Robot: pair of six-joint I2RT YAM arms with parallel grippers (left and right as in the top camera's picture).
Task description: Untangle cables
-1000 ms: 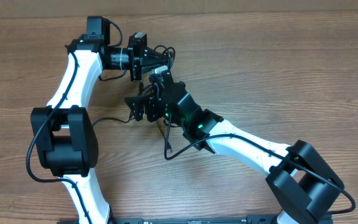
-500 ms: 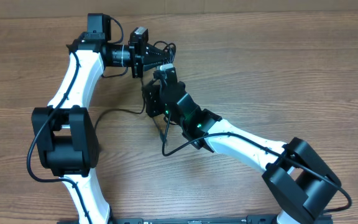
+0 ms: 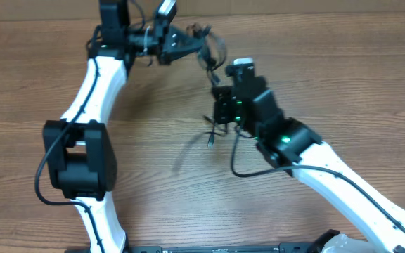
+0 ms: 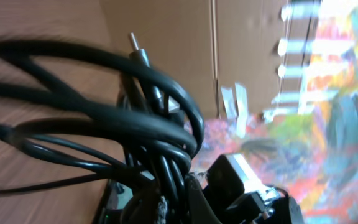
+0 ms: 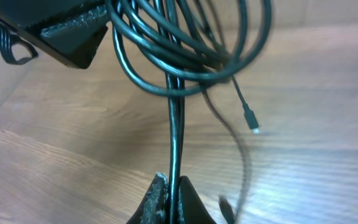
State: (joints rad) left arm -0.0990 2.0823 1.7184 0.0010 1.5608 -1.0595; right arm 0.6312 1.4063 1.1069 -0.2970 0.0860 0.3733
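The left gripper moves down and back toward my base next, to the bare wood below it, and releases the bundle, since the bundle's loops hang raised.
The cables (image 3: 210, 50) are thin black cords bunched in a looped tangle near the table's far edge. My left gripper (image 3: 197, 41) is shut on that bundle. In the left wrist view the loops (image 4: 148, 124) fill the frame, a metal plug tip (image 4: 133, 41) points up, and the fingers (image 4: 166, 202) pinch the cords. My right gripper (image 3: 219, 93) sits just below and right of the bundle. It is shut on a strand (image 5: 175, 137) that rises between its fingertips (image 5: 161, 198) to the coil (image 5: 191, 56). A loose end with a small plug (image 3: 209, 140) hangs down to the wood.
The wooden table (image 3: 343, 84) stretches to the right and front. A cardboard-coloured wall runs along the far edge (image 3: 315, 7). Thick black wires run along both white arms (image 3: 83, 91). In the right wrist view the left gripper's dark body (image 5: 55, 31) is at the top left.
Both grippers have gone toward the far edge, the right one also rightward, pulling the cables up with them. The right gripper, spread a second ago, is now shut on a strand.
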